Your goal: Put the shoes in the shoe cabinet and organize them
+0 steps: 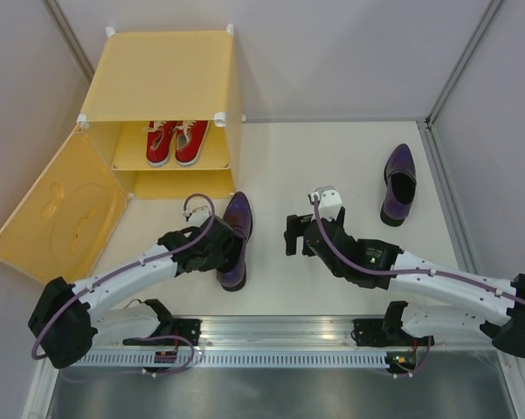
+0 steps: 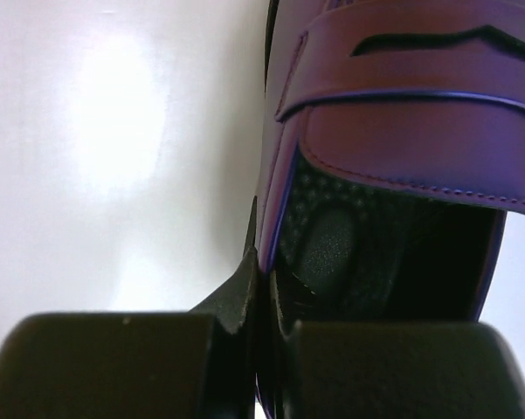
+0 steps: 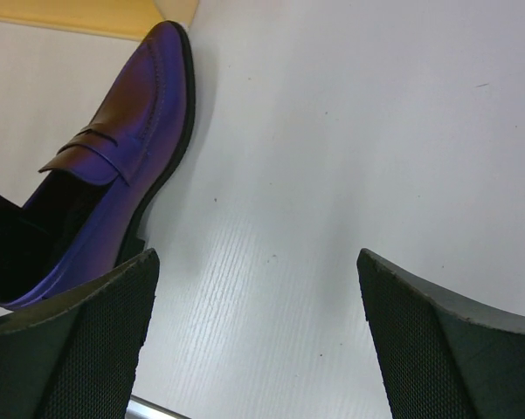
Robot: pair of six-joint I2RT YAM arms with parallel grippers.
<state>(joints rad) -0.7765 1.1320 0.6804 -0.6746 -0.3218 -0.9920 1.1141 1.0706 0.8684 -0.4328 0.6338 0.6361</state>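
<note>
The left gripper will next move outward, to the left in the top view, and let go of the shoe in the cabinet's lower section (image 1: 164,185), because that section is outward of the gripper.
The yellow shoe cabinet (image 1: 162,74) stands at the back left with its door (image 1: 57,209) swung open. Two red sneakers (image 1: 175,142) sit side by side on its inner shelf. One dark purple shoe (image 1: 236,237) lies on the table in front of the cabinet. My left gripper (image 1: 222,250) is shut on this shoe's side wall; in the left wrist view the thin purple wall (image 2: 284,201) is pinched between the fingers of the gripper (image 2: 264,266). The other purple shoe (image 1: 399,183) lies at the right. My right gripper (image 1: 290,237) hovers open and empty between the two; its wrist view shows the held shoe (image 3: 131,131) beside the left fingertip (image 3: 96,323).
The cabinet's lower compartment (image 1: 179,183) holds nothing. The open door stands upright at the left of the table. Grey walls (image 1: 489,131) close the table in at the back and right. A metal rail (image 1: 279,336) runs along the near edge by the arm bases.
</note>
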